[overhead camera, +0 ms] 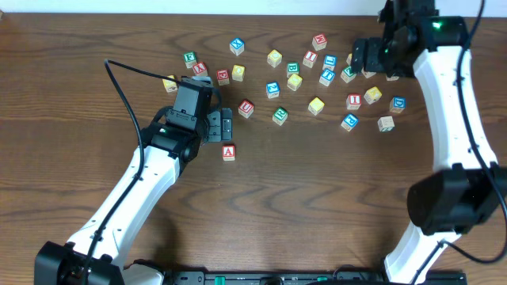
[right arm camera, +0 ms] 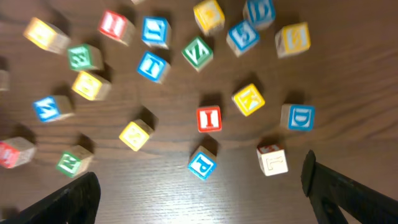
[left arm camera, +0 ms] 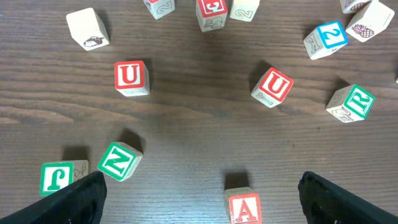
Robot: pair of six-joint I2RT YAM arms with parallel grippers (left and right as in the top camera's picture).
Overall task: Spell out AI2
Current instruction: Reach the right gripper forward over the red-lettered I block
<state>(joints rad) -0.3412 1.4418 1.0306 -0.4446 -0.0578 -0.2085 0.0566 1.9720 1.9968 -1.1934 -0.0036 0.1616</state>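
Observation:
My right gripper comes down onto the red I cube next, narrowing its wide-open fingers on the way.
The red A cube [overhead camera: 229, 152] lies apart from the scatter, just below my left gripper [overhead camera: 224, 127]. In the left wrist view the red A cube [left arm camera: 245, 208] sits on the wood between the wide-open fingers of that gripper [left arm camera: 211, 205], nearer the right one and untouched. The blue 2 cube [left arm camera: 331, 35] lies at the upper right there, and mid-scatter in the overhead view [overhead camera: 272, 89]. The red I cube [overhead camera: 354, 100] rests below my right gripper [overhead camera: 360, 57]. From the right wrist, the red I cube [right arm camera: 209, 119] lies ahead of the open, empty right gripper [right arm camera: 205, 199].
Many other lettered cubes lie across the back of the table: two red U cubes [left arm camera: 129, 76] [left arm camera: 273, 84], a green N [left arm camera: 118, 160], a green R [left arm camera: 351, 102], a blue P [right arm camera: 203, 163], a blue D [right arm camera: 300, 117]. A black cable [overhead camera: 127, 87] loops over the left arm.

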